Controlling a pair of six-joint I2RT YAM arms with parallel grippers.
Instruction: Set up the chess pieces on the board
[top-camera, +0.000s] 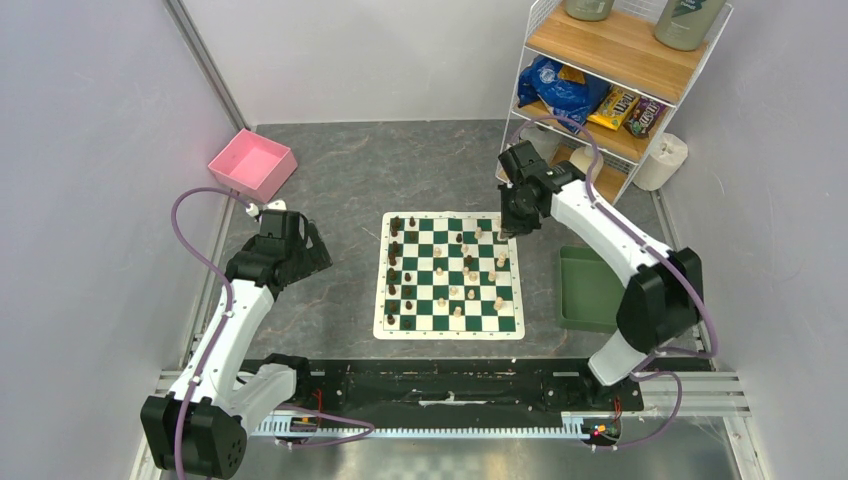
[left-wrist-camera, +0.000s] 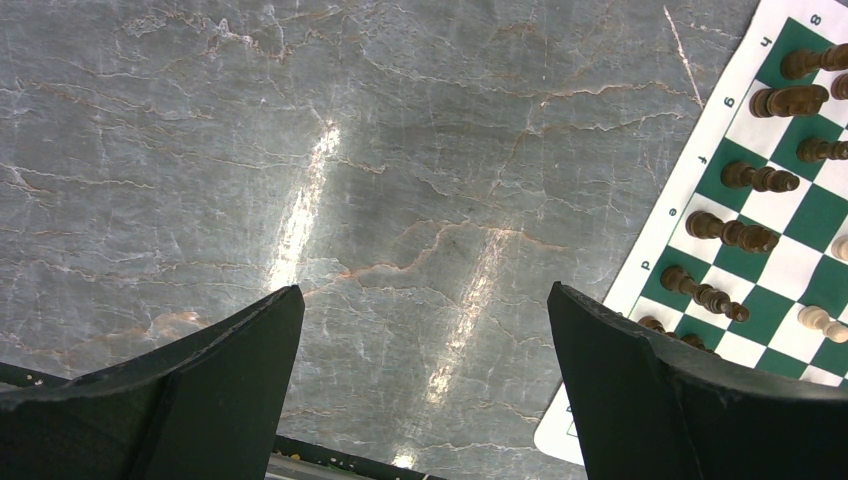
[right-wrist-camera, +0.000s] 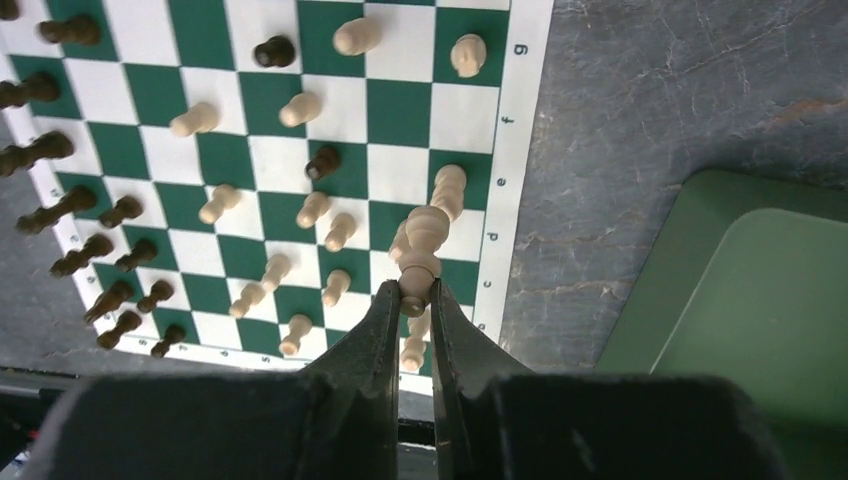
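The f square of the board's edge column is empty beside the g piece, so my right gripper should move the pale piece outward and down onto that square.
The green and white board lies mid-table. Dark brown pieces line its left columns; pale pieces are scattered over the middle and right. My right gripper is shut on the top of a pale piece, held over the board's right edge column; from above the gripper is at the board's far right corner. My left gripper is open and empty over bare table left of the board, seen from above well clear of it.
A plain green tray lies right of the board and also shows in the right wrist view. A pink bin sits at the far left. A wire shelf with snacks stands at the far right, with a white roll beside it.
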